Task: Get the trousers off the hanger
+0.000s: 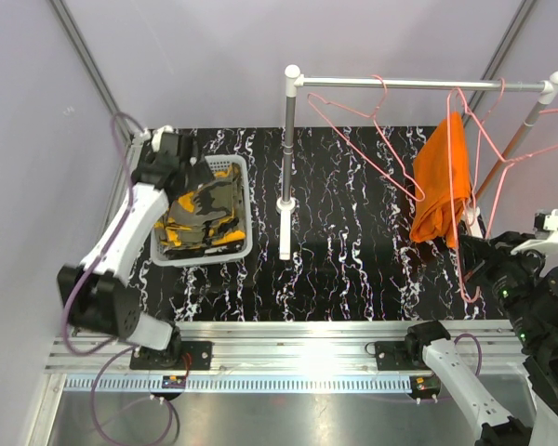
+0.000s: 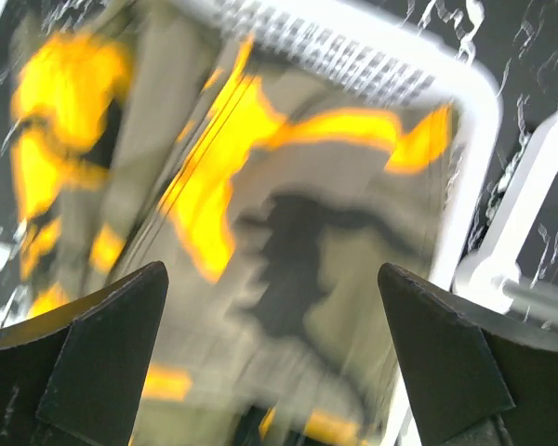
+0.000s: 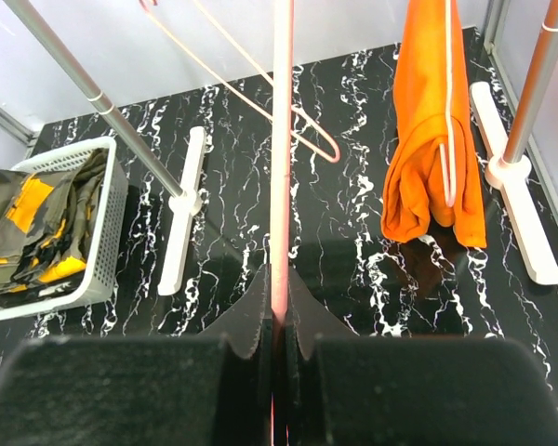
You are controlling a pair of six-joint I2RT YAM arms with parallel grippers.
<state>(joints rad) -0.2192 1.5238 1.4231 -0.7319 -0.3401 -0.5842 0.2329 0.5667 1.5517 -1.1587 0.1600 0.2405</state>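
The pink hanger wire crowds the orange trousers, so next my right gripper will swing to the left in the top view and release that wire beside the empty leftmost hanger [image 1: 401,161] [image 3: 333,151].
The plain orange trousers [image 1: 442,177] [image 3: 418,111] hang draped over a pink wire hanger [image 1: 452,139] on the rail at the right. My right gripper [image 1: 472,253] [image 3: 279,279] is shut on a pink hanger wire [image 3: 281,139] that runs straight up from the jaws, just left of the orange cloth. The camouflage trousers [image 1: 205,214] [image 2: 288,167] [image 3: 37,232] lie crumpled in the white basket [image 1: 247,209]. Just above them my left gripper [image 1: 201,177] [image 2: 272,268] stands open, holding nothing; its view is blurred.
A clothes rail [image 1: 418,84] on white-footed posts [image 1: 286,149] spans the black marbled table [image 1: 353,269]. An empty pink hanger [image 1: 372,130] hangs left of its middle and another [image 1: 502,139] is off the rail, held in my right gripper. The basket's rim [image 3: 65,153] is at the left.
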